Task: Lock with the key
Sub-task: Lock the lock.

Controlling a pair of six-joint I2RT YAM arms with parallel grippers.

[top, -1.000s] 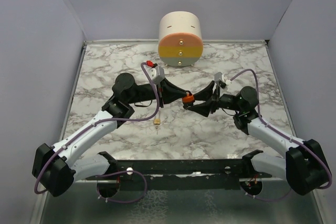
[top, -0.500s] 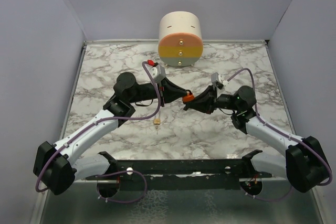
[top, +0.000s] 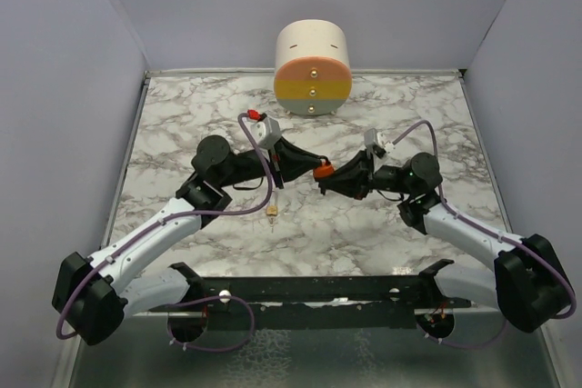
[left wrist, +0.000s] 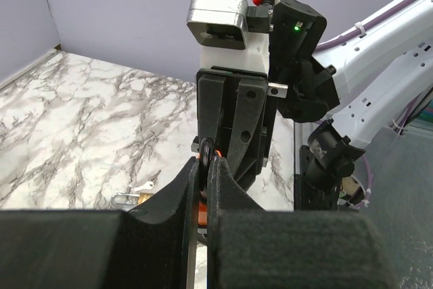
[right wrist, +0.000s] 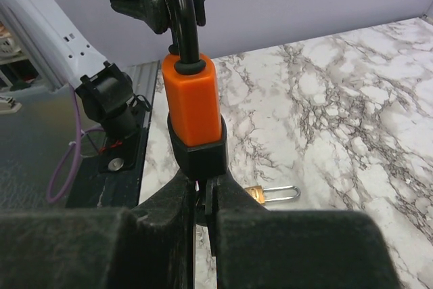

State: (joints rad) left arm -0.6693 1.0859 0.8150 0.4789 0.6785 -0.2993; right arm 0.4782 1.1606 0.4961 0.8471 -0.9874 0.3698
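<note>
The key (right wrist: 208,199) will next be pulled clear of the padlock's base by my right gripper, which will then tilt down and lower it to let it go on the bare marble below.
The orange padlock (right wrist: 193,103) with a black base hangs in the air between my two arms, seen small in the top view (top: 322,170). My left gripper (left wrist: 206,162) is shut on its black shackle (left wrist: 203,148) from above. At the padlock's base, my right gripper (right wrist: 205,189) is shut on the key (right wrist: 208,199), whose thin black head shows edge-on between the fingers. The key's blade is hidden under the padlock's base. In the top view, the left gripper (top: 307,166) and right gripper (top: 333,179) meet at the padlock.
A small brass padlock (top: 272,213) with a silver shackle lies on the marble table below the grippers, also in the right wrist view (right wrist: 270,194). A small silver key (left wrist: 145,186) lies beside it. A cream, orange and yellow cylinder (top: 312,68) stands at the back.
My right gripper has gone from open to shut on the key under the padlock. The left arm's elbow has shifted slightly left while still holding the shackle.
</note>
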